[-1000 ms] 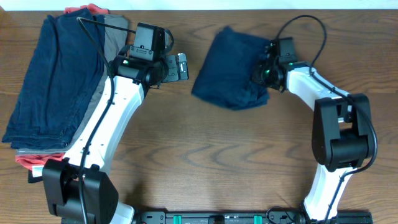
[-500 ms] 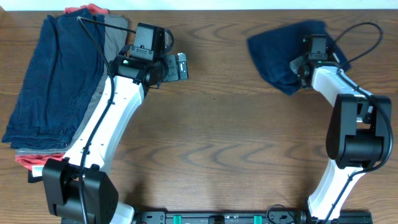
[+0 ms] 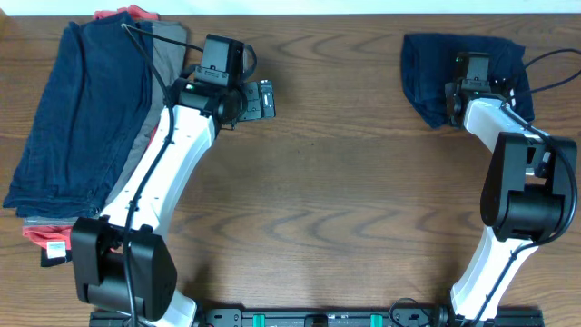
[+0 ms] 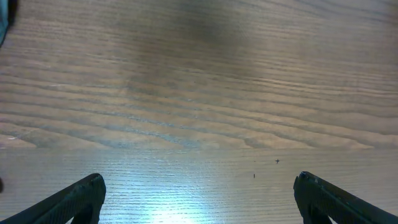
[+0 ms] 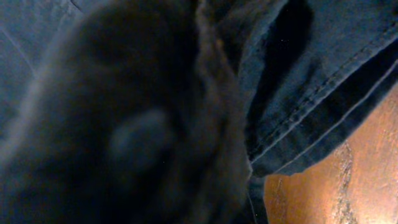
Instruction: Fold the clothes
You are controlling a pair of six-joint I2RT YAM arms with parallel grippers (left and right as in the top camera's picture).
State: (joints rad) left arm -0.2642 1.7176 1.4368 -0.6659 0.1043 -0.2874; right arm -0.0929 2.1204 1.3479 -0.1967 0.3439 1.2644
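The right gripper needs to slide the navy shorts (image 3: 425, 65) a little outward next and release them near the table's far edge, since that edge is outward of the gripper.
A folded pair of dark navy shorts (image 3: 425, 65) lies at the table's far right corner. My right gripper (image 3: 458, 88) is on it and shut on its fabric. The right wrist view is filled with blurred dark cloth, with the shorts' stitched hems (image 5: 323, 81) at the right; the fingers are hidden there. My left gripper (image 3: 263, 98) is open and empty over bare wood, its two fingertips (image 4: 199, 199) far apart. A pile of clothes (image 3: 82, 118), navy on top, lies at the far left.
In the pile, grey cloth (image 3: 165, 54) shows under the navy, and orange-red cloth shows at the top (image 3: 136, 14) and bottom (image 3: 38, 238). The wooden table (image 3: 345, 200) spans the view. Both arm bases stand at the front edge.
My right gripper has dragged the navy shorts from the table's upper middle to the far right corner. The left arm has barely moved.
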